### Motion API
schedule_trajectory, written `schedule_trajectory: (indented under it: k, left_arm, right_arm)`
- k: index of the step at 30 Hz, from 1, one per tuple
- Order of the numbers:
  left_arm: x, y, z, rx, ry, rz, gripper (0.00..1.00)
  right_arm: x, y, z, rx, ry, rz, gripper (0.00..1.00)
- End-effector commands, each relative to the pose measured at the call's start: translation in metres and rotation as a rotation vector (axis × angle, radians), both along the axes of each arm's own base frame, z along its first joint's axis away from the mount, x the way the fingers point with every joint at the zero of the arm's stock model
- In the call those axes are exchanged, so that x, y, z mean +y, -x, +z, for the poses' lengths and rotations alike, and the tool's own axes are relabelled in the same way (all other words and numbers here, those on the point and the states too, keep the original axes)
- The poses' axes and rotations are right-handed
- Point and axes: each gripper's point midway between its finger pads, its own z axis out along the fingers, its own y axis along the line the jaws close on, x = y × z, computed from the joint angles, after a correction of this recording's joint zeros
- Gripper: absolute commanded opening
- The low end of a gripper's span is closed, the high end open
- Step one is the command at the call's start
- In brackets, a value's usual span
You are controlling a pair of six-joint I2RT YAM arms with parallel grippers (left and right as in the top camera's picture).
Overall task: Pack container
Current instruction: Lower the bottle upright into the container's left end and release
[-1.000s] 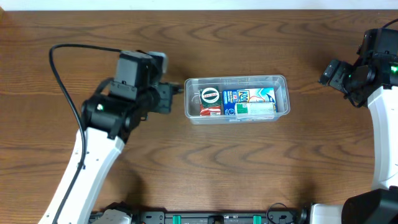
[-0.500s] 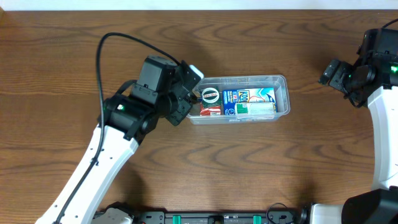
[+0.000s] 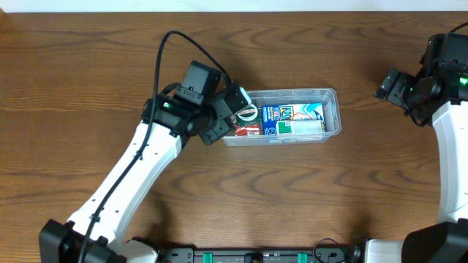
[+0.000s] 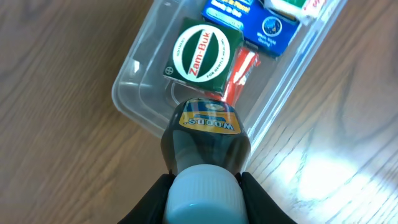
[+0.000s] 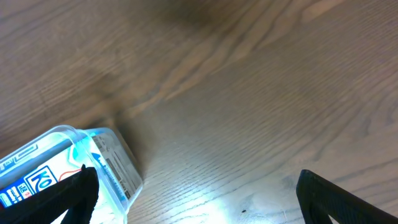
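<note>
The dark bottle (image 4: 206,141) in my left gripper needs to go down into the container's empty end (image 4: 169,101) beside the Zam-Buk box next. I should let go of it there, because the container's bare bottom shows in that spot.
The clear plastic container (image 3: 331,97) sits at the table's middle and holds a green Zam-Buk box (image 3: 247,114), a red packet (image 3: 250,131) and blue-and-white boxes (image 3: 292,118). My left gripper (image 3: 232,104) is shut on a dark bottle (image 4: 206,141) with a white cap (image 4: 203,198) and a yellow label. It holds the bottle over the container's left end (image 4: 134,93), next to the Zam-Buk box (image 4: 202,55). My right gripper (image 3: 387,86) is open and empty, over bare table right of the container (image 5: 118,163).
The left arm's black cable (image 3: 175,44) loops over the table behind the arm. The wooden table (image 3: 292,190) runs around the container on all sides.
My left gripper has carried the bottle rightward from beside the container to over its left end. The right arm has not moved.
</note>
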Motion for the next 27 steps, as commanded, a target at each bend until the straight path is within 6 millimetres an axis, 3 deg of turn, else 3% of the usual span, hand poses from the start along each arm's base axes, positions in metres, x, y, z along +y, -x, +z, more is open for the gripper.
schedule_trajectory:
  k: [1, 14, 27]
  left_arm:
    - [-0.004, -0.006, 0.006, -0.052, -0.030, -0.106, 0.06]
    - [-0.008, -0.013, -0.003, -0.080, -0.073, -0.206, 0.06]
    - [-0.010, -0.019, -0.048, 0.006, -0.136, -0.271, 0.06]
  right_arm:
    - [-0.004, -0.001, 0.006, -0.015, 0.004, -0.018, 0.99]
    - [-0.004, -0.001, 0.006, -0.015, 0.004, -0.018, 0.99]
    - [-0.004, -0.001, 0.006, -0.016, 0.004, -0.018, 0.99]
